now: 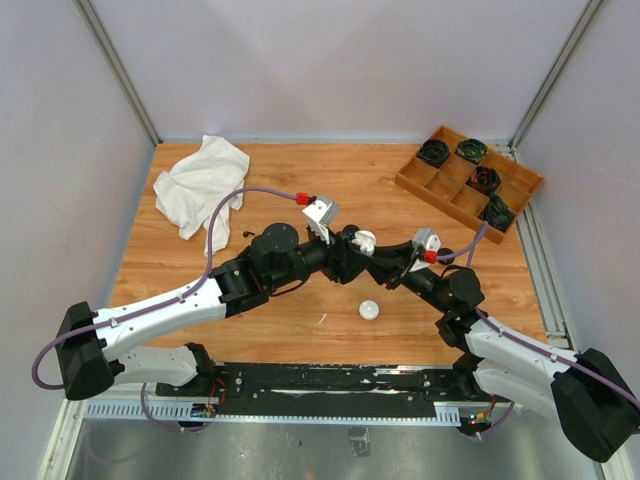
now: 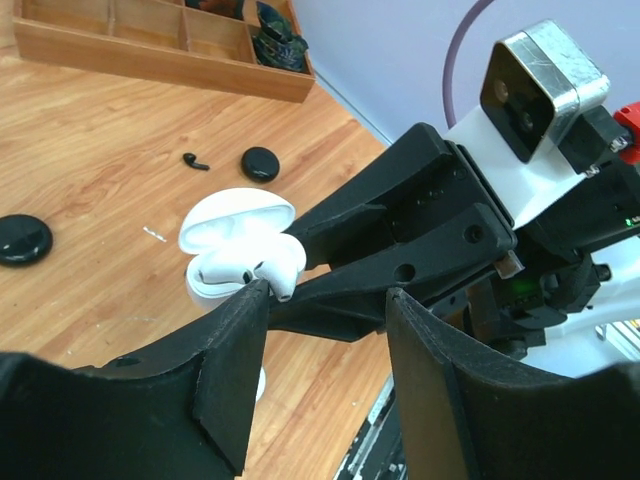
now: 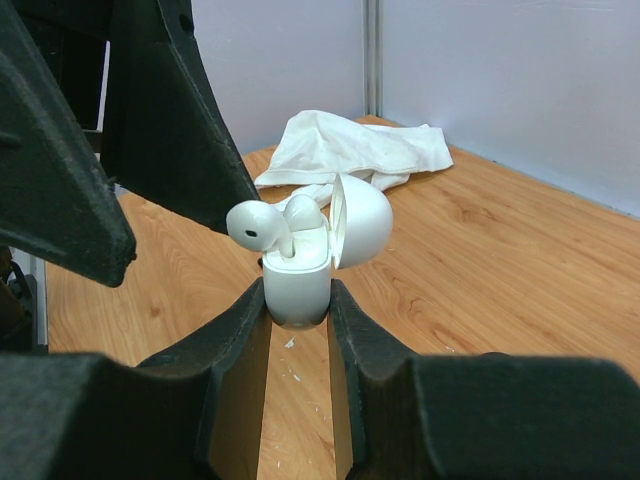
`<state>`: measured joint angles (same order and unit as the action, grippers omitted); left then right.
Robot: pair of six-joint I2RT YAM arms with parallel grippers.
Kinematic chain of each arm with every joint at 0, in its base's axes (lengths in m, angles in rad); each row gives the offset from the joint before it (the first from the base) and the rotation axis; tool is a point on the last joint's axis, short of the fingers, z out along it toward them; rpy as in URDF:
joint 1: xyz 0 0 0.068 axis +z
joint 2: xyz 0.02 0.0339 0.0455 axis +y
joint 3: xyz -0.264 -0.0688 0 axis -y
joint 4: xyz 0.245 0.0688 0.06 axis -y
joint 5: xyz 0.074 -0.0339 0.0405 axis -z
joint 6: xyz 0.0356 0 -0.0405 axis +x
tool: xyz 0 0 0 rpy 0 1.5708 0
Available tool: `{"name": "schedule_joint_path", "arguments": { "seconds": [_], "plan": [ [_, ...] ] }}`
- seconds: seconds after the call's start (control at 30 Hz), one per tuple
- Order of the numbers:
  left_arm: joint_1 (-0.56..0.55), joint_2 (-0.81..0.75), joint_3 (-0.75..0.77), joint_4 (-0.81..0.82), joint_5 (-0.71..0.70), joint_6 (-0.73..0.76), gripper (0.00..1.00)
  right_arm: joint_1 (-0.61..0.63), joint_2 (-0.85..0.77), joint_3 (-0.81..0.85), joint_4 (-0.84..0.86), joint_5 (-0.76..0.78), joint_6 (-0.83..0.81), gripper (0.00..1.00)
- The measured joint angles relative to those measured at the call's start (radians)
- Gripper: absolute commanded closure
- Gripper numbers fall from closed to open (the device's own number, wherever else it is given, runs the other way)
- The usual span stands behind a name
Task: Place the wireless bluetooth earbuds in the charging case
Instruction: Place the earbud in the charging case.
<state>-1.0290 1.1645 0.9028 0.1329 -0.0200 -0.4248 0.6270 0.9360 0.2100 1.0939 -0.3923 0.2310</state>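
The right gripper moves back and down to the bare wood [image 1: 342, 312] beside the white round case next and releases the charging case there, since that spot is clear.
My right gripper [image 3: 298, 300] is shut on a white charging case [image 3: 297, 282] and holds it upright above the table, lid [image 3: 362, 220] swung open. One white earbud [image 3: 254, 226] stands half out of the case's near slot, and a second white earbud [image 3: 301, 211] sits behind it. My left gripper [image 2: 325, 295] is open, and its left fingertip [image 2: 258, 295] is right beside the raised earbud [image 2: 281, 266]. In the top view both grippers meet at the case [image 1: 364, 240] at mid-table. A black earbud [image 2: 195, 160] lies on the table.
Two black round cases [image 2: 260, 163] [image 2: 22, 238] lie on the wood. A white round case [image 1: 370, 310] sits in front of the arms. A wooden tray [image 1: 430, 192] holding dark coiled bundles stands at the back right. A white cloth [image 1: 200, 185] lies at the back left.
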Motion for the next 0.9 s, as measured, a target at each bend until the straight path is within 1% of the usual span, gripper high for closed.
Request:
{"name": "schedule_joint_path", "arguments": {
  "seconds": [0.37,0.6,0.77,0.9],
  "plan": [
    [0.0,0.034,0.017,0.014,0.058,-0.002,0.42,0.0,0.002,0.0,0.0,0.0,0.0,0.94],
    [0.009,0.034,0.043,0.01,0.06,0.009,0.39,0.0,0.002,0.0,0.0,-0.001,0.0,0.95],
    [0.058,0.007,0.044,-0.026,0.071,0.026,0.35,0.0,0.007,0.0,0.0,-0.011,0.0,0.94],
    [0.123,-0.025,0.044,-0.055,0.122,0.035,0.32,0.0,0.013,0.0,0.0,-0.03,0.0,0.94]
  ]
}}
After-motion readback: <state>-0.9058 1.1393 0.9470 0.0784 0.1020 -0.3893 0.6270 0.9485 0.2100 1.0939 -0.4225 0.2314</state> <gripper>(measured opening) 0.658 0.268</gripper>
